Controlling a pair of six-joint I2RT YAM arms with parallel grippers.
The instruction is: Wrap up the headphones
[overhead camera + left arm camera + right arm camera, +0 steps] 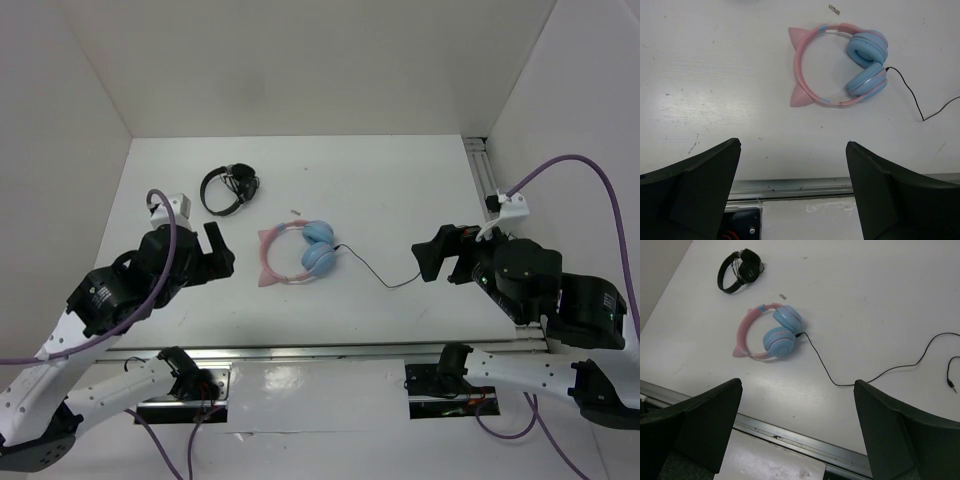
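My left gripper should go down next and to its right in the top view, with its fingers on both sides of the slim headband between the cat ears below.
The headphones [300,255] lie flat at the table's middle, with a pink cat-ear headband and two light-blue ear cups folded together. Their thin black cable [380,278] runs loose to the right. My left gripper [222,255] is open and empty, just left of the headband. My right gripper [432,262] is open and empty, by the cable's far end. In the left wrist view the headphones [867,50] lie ahead of the open left gripper [792,150]. In the right wrist view the headphones [777,337] and cable [825,371] lie beyond the open right gripper [797,390]. The plug [952,385] rests at the right.
Smaller all-black headphones [228,187] lie at the back left, also in the right wrist view [737,272]. A tiny scrap [294,212] sits behind the headband. White walls close in three sides. A metal rail [485,170] runs along the right, another along the front edge [320,348].
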